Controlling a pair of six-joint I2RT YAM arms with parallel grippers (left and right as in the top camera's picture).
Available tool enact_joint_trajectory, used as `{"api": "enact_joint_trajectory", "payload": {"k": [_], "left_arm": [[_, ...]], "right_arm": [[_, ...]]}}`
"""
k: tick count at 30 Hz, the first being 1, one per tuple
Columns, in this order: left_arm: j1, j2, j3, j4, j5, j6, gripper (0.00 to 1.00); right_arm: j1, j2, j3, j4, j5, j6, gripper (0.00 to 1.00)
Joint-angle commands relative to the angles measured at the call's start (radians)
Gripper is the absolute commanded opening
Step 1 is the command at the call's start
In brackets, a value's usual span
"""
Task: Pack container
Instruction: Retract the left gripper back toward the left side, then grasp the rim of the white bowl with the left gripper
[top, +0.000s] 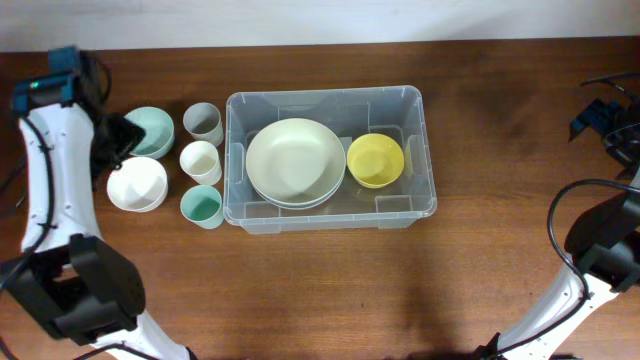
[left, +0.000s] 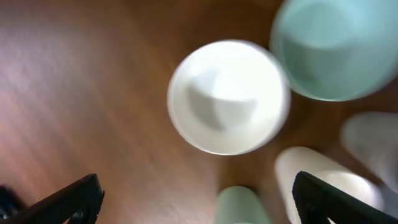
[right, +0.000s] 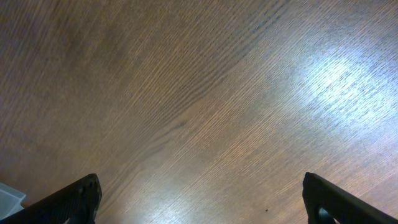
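The mint bowl (top: 152, 128) and cups crowd the white bowl's other sides, so my left gripper goes down next, then back onto its rim facing bare wood.
The large clear container (top: 326, 94) stands mid-table. It holds a cream plate (top: 295, 160) stacked on a pale green one, and a yellow bowl (top: 375, 160). To its left stand a mint bowl (top: 152, 128), a white bowl (top: 137, 184), a grey cup (top: 203, 123), a cream cup (top: 200, 161) and a teal cup (top: 202, 207). My left gripper (top: 120, 140) hovers open and empty above the bowls. In the left wrist view it (left: 196, 205) looks down on the white bowl (left: 229, 96). My right gripper (right: 202, 202) is open and empty over bare wood at the far right (top: 603, 115).
The left wrist view is blurred and also shows the mint bowl (left: 336, 46), the cream cup (left: 323, 180), the teal cup (left: 239, 205) and the grey cup (left: 373, 143). A corner of the container (right: 7, 196) shows in the right wrist view. Cables hang by both arms.
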Motion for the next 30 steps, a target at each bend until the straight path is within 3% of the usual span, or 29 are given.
{"api": "enact_joint_trajectory", "payload": {"k": [1,12,25,28,30], "left_arm": [[0.059,-0.021,-0.128,0.035,0.075,-0.020,0.99],[0.158,-0.021,-0.519,0.329,0.182,-0.020,0.99],[0.168,-0.021,-0.544,0.458,0.186,0.021,0.98],[0.168,-0.021,-0.544,0.465,0.186,0.021,0.89],[0.168,-0.021,-0.544,0.465,0.197,0.021,0.72]], "right_arm": [[-0.001,-0.031,-0.004,0.001,0.002,0.005,0.99],[-0.001,-0.031,-0.004,0.001,0.002,0.005,0.99],[-0.001,-0.031,-0.004,0.001,0.002,0.005,0.99],[-0.001,-0.031,-0.004,0.001,0.002,0.005,0.99],[-0.001,-0.031,-0.004,0.001,0.002,0.005,0.99]]}}
